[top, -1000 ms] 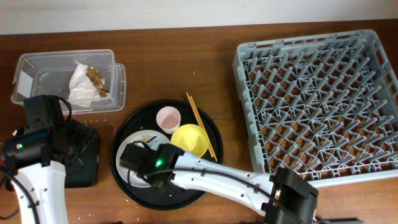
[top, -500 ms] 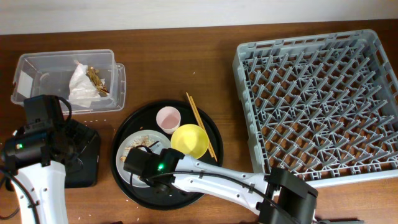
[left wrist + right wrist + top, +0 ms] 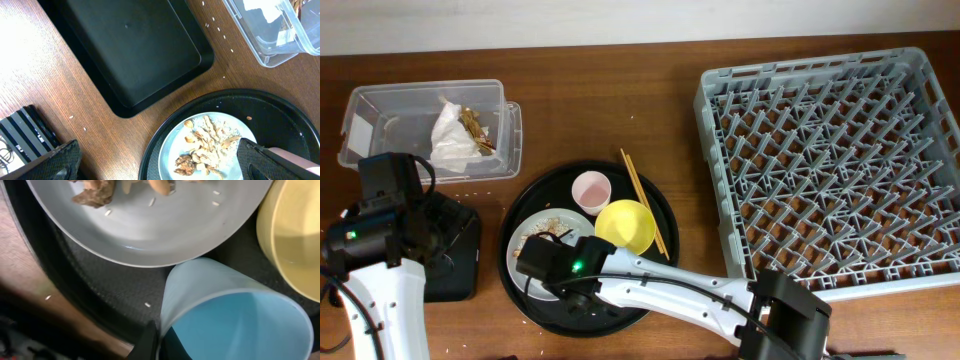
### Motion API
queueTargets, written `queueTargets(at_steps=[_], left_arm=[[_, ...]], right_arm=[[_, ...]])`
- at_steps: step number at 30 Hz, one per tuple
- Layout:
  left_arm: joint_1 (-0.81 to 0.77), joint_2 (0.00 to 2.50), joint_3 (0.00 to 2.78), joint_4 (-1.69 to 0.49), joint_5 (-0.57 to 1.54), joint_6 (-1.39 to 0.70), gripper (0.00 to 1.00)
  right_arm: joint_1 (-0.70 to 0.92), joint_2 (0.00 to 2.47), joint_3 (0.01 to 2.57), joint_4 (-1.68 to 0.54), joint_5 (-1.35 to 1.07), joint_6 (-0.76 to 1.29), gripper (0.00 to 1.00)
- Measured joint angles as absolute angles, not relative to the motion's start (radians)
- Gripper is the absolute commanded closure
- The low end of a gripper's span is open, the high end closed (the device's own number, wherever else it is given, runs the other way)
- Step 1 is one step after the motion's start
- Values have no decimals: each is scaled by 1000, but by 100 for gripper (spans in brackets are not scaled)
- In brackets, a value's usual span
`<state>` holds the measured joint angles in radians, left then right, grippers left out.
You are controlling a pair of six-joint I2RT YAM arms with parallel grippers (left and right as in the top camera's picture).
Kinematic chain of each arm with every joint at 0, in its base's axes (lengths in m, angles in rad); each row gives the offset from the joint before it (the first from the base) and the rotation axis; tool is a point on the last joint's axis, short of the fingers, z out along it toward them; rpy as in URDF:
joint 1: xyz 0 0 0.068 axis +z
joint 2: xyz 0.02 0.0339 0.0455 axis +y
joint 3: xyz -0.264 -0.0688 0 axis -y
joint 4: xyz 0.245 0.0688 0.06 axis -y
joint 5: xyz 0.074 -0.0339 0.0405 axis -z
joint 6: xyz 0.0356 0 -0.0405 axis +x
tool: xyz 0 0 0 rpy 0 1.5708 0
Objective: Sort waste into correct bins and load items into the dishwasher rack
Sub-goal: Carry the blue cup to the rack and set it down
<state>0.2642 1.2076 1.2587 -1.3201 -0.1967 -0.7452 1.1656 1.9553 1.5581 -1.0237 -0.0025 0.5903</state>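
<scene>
My right gripper is going to rise, swing to the right in the overhead view and tip the cup down onto the rack's middle wires, because they are empty.
My right gripper (image 3: 159,342) is shut on the rim of the light-blue cup (image 3: 235,315), one finger inside and one outside. The cup stands on the round black tray beside the grey-white plate (image 3: 150,230) and the yellow bowl (image 3: 295,235). Beige food scraps (image 3: 205,147) lie on the plate (image 3: 535,232). My left gripper (image 3: 160,165) hangs open to the left of the plate, holding nothing. The pink cup (image 3: 590,188) and chopsticks (image 3: 643,200) are on the round tray. The napkin (image 3: 450,135) and brown wrapper (image 3: 475,128) lie in the clear tub (image 3: 380,105).
The grey dishwasher rack (image 3: 830,160) fills the right side. The shallow black tray (image 3: 130,45) sits left of the round black tray (image 3: 660,215), partly under my left arm (image 3: 390,200). Crumbs dot the wood between the tub and the trays.
My right gripper has closed onto the light-blue cup's rim, its wrist shifting slightly over the plate. The left arm has stayed still and open.
</scene>
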Motion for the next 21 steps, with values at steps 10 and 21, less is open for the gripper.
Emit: queueTargets(at_steps=[10, 21], left_arm=[[264, 1208, 1259, -1320, -197, -745, 1], [265, 1208, 1258, -1320, -194, -745, 1]], right_arm=[[962, 1730, 1723, -1257, -102, 464, 96], [75, 1433, 1744, -1410, -553, -49, 96]])
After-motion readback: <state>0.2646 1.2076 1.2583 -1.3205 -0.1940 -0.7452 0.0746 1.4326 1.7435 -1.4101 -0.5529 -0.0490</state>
